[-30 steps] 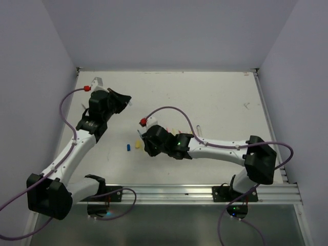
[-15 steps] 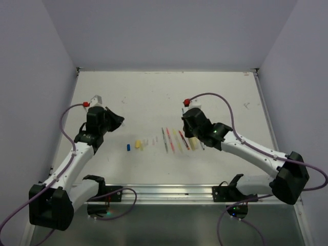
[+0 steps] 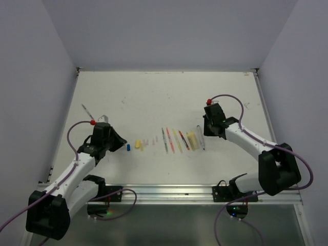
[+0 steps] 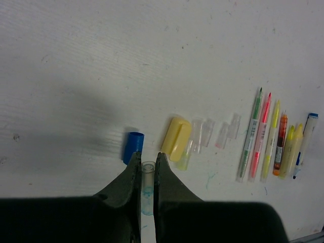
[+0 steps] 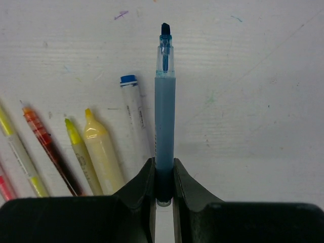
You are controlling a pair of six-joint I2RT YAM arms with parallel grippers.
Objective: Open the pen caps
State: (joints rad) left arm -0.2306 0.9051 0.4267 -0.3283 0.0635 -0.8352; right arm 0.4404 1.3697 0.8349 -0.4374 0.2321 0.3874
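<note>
I will next lower the clear cap in my left gripper to the table, beside the blue cap that ends the row, opposite the yellow cap.
My left gripper [image 4: 147, 159] is shut on a clear pen cap [image 4: 147, 174] with blue ink stains, low over the table. Just ahead of it lie a blue cap [image 4: 133, 147], a yellow cap [image 4: 176, 138] and several clear caps [image 4: 202, 134]. My right gripper [image 5: 163, 164] is shut on an uncapped blue pen [image 5: 164, 116], tip pointing away, low over the table. In the top view the left gripper [image 3: 116, 139] is beside the blue cap [image 3: 128, 147]. The right gripper [image 3: 208, 132] is at the right end of the pen row.
A row of uncapped pens [image 3: 174, 140] lies mid-table: green, pink, yellow, orange, two fat yellow ones and a white pen [image 5: 135, 116] with a blue end beside the held pen. Walls close in the table left, right and behind. A metal rail [image 3: 179, 192] runs along the near edge.
My right arm has swung from the caps on the left to the right end of the pen row. My left arm has come nearer and down to beside the blue cap.
</note>
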